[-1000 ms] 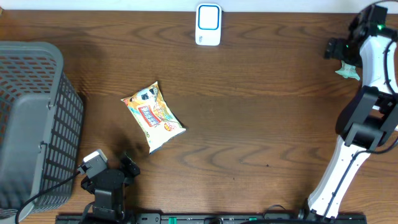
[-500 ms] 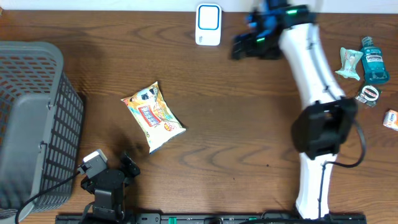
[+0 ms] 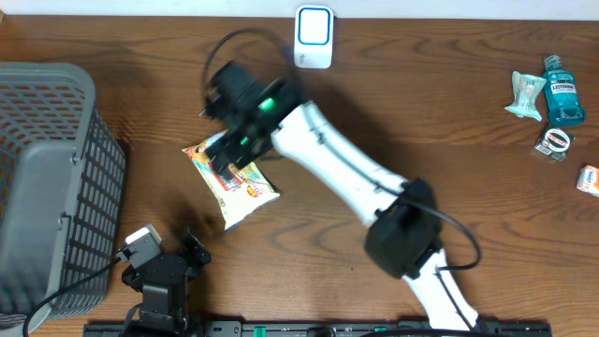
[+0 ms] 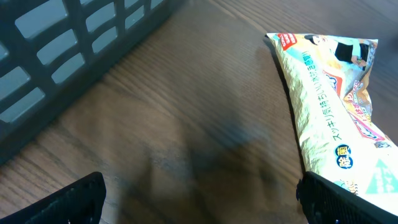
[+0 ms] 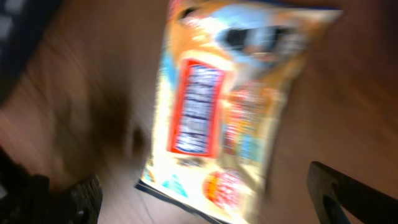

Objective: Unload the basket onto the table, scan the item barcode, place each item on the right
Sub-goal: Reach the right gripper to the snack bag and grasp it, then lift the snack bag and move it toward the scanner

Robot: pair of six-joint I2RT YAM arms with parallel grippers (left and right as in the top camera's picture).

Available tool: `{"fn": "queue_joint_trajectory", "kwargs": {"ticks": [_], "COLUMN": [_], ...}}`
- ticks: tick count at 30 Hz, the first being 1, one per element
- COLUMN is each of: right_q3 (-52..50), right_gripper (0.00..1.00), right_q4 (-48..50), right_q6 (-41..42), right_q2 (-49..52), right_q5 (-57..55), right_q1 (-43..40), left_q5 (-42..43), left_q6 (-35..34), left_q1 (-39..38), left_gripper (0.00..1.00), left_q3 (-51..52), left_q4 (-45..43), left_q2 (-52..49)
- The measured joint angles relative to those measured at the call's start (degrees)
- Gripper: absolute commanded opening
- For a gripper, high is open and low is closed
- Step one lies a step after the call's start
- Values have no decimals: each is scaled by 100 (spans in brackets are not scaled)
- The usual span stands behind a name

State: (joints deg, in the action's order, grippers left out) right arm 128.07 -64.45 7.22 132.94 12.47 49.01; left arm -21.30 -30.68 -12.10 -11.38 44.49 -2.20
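Observation:
My right gripper lowers onto the packet's middle (image 3: 231, 181) (image 5: 217, 118) next, fingers astride its long edges, because the packet shows narrower than the open gap between them.
The item is a yellow-orange snack packet (image 3: 251, 192) lying flat on the wooden table, left of centre. My right gripper (image 3: 229, 154) hangs over its upper half, open. In the blurred right wrist view the packet (image 5: 230, 106) fills the space ahead of the open right gripper (image 5: 211, 199). A white scanner (image 3: 314, 37) stands at the table's back edge. My left gripper (image 3: 194, 248) rests open near the front edge, below the packet. In the left wrist view the packet (image 4: 329, 112) lies ahead and to the right of the left gripper (image 4: 202, 205), with only bare wood between the jaws.
A grey mesh basket (image 3: 47, 178) takes up the left side, seen as a dark lattice wall (image 4: 74, 43) in the left wrist view. At the far right stand a blue mouthwash bottle (image 3: 564, 94), a pale green packet (image 3: 526, 94) and some small items (image 3: 554, 142).
My right arm has swung from the far right edge across the back of the table to above the snack packet. The packet and the left arm have not moved.

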Motion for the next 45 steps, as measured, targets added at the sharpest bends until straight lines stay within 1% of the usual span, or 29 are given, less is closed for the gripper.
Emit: {"fn": "queue_joint_trajectory", "kwargs": {"ticks": [5, 8, 11, 13, 14, 15, 17, 18, 20, 21, 24, 26, 27, 28, 31, 36, 38, 39, 42, 45], "right_q3": [-7, -22, -35, -37, -37, -37, -37, -37, -11, 20, 79, 122, 118, 109, 63, 39, 39, 37, 24, -72], "right_gripper": [99, 99, 99, 87, 78, 65, 32, 21, 17, 11, 8, 7, 6, 1, 1, 1, 1, 1, 1, 1], "right_q4": [363, 518, 577, 579, 608, 629, 625, 614, 560, 531, 363, 20, -297, -568, -1329, -2780, -3213, -3281, -3281, -3276], "right_q6": [114, 157, 339, 507, 595, 634, 732, 763, 780, 785, 719, 586, 442, 289, -367, -2061, -2470, -2559, -2487, -2149], "right_q2": [518, 841, 1132, 1235, 1255, 1255, 1268, 1272, 1263, 1248, 1213, 1128, 1047, 981, 752, 234, 92, 37, -9, -9], "right_q5": [-715, -1069, -1650, -2048, -2157, -2245, -2302, -2308, -2297, -2284, -2124, -1816, -1488, -1196, 35, 2533, 3257, 3536, 4192, 4688], "right_q1": [544, 680, 776, 824, 826, 831, 822, 822, 811, 811, 756, 675, 590, 511, 173, -706, -1029, -1176, -1550, -1764], "left_q5": [0, 0, -2, -2, 0, 0, -2, 0, -2, -2, 0, -2, 0, 0, 0, -2, -2, 0, -2, -2], "left_q6": [0, 0, 0, 0, 0, 0, 0, 0, 0, 0, 0, 0, 0, 0, 0, 0, 0, 0, 0, 0], "left_q1": [0, 0, 0, 0, 0, 0, 0, 0, 0, 0, 0, 0, 0, 0, 0, 0, 0, 0, 0, 0], "left_gripper": [98, 98, 98, 98, 98, 98, 98, 98, 98, 98, 98, 98, 98, 98, 98, 98, 98, 98, 98, 98], "left_q3": [0, 0, 0, 0, 0, 0, 0, 0, 0, 0, 0, 0, 0, 0, 0, 0, 0, 0, 0, 0], "left_q4": [0, -2, 0, 0, 0, -2, 0, 0, -2, 0, 0, -2, 0, 0, -2, -2, -2, 0, 0, 0], "left_q2": [-2, 0, 0, -2, 0, 0, 0, 0, -2, 0, 0, 0, 0, 0, -2, 0, 0, 0, 0, -2]}}
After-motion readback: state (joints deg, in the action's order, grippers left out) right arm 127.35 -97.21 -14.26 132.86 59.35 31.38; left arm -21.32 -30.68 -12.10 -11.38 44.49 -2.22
